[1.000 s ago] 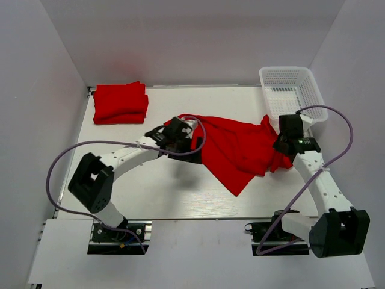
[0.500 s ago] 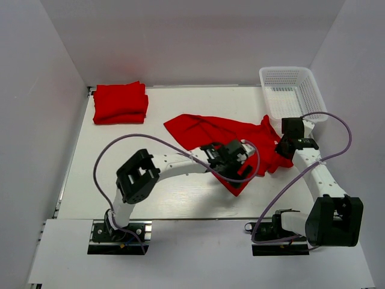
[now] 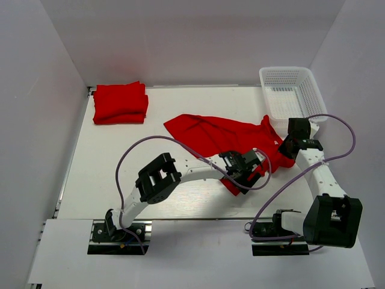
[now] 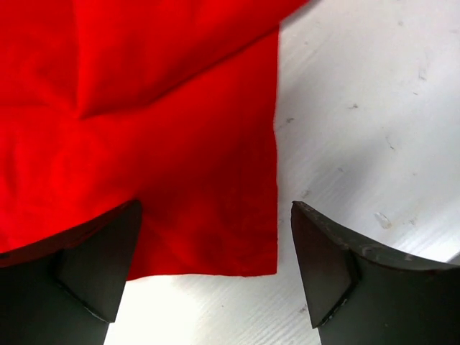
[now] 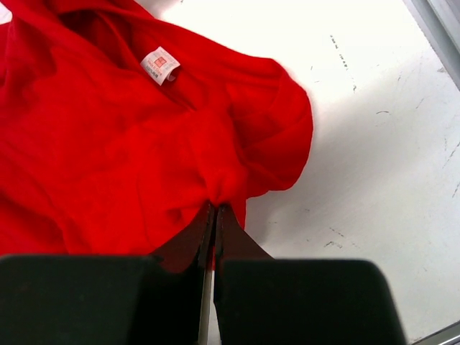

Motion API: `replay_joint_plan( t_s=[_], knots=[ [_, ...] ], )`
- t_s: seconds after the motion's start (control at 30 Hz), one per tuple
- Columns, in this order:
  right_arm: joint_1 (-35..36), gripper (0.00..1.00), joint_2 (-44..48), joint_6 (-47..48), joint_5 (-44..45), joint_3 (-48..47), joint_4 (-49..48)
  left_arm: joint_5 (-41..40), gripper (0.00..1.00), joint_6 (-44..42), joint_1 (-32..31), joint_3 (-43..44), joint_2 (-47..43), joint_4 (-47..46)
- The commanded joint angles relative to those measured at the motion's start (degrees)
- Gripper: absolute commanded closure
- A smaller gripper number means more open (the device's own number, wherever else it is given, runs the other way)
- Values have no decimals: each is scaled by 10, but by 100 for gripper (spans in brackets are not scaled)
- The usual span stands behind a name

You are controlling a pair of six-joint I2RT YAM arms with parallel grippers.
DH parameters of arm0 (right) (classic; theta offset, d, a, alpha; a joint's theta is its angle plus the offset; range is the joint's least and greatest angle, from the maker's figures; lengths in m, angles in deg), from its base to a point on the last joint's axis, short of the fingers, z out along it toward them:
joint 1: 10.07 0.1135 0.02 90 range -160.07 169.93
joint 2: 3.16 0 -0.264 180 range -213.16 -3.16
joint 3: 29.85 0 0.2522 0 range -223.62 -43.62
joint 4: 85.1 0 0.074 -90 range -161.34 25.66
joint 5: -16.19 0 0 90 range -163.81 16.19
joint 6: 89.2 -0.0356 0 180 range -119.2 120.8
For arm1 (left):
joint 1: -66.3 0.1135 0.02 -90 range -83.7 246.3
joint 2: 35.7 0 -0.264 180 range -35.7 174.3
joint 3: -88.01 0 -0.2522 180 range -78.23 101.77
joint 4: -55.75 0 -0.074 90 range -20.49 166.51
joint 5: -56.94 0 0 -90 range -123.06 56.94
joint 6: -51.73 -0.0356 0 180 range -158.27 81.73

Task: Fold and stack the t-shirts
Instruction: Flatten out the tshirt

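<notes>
The robot's left hand will next slide back and to the left in the top view and close on the t-shirt's near corner (image 3: 234, 189) (image 4: 248, 251), which lies that way and shows between its open fingers.
One red t-shirt (image 3: 225, 139) lies spread and crumpled in the middle of the table. My left gripper (image 3: 248, 174) hovers open over its near corner. In the left wrist view that corner of the t-shirt (image 4: 158, 129) sits between the wide-apart fingers (image 4: 93, 266), and the gripper (image 4: 215, 248) holds nothing. My right gripper (image 3: 287, 147) is shut on a pinched bunch of the shirt's right edge. The right wrist view shows the cloth (image 5: 129, 144) gathered at the gripper (image 5: 215, 210), with a white neck label (image 5: 159, 65) farther off. Folded red t-shirts (image 3: 120, 102) are stacked at the back left.
A white mesh basket (image 3: 292, 90) stands at the back right corner, just behind my right wrist. White walls enclose the table on three sides. The left arm's purple cable (image 3: 150, 141) loops over the table beside the shirt.
My left arm swung right, from the shirt's left end to its near corner, with its jaws staying open. The right gripper dipped slightly lower, still pinching the cloth.
</notes>
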Motion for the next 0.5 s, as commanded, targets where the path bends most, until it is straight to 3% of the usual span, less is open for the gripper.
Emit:
replay_joint_plan(
  t_s=[0.0, 0.27, 0.47],
  knots=[
    [-6, 100, 12, 8, -21, 5, -19, -9, 6, 27, -1, -35, -12, 22],
    [-14, 100, 14, 7, -33, 10, -25, -53, 10, 62, -18, -114, -44, 51],
    [-16, 100, 15, 11, -43, 10, -28, -89, 16, 123, -36, -115, -44, 112]
  ],
)
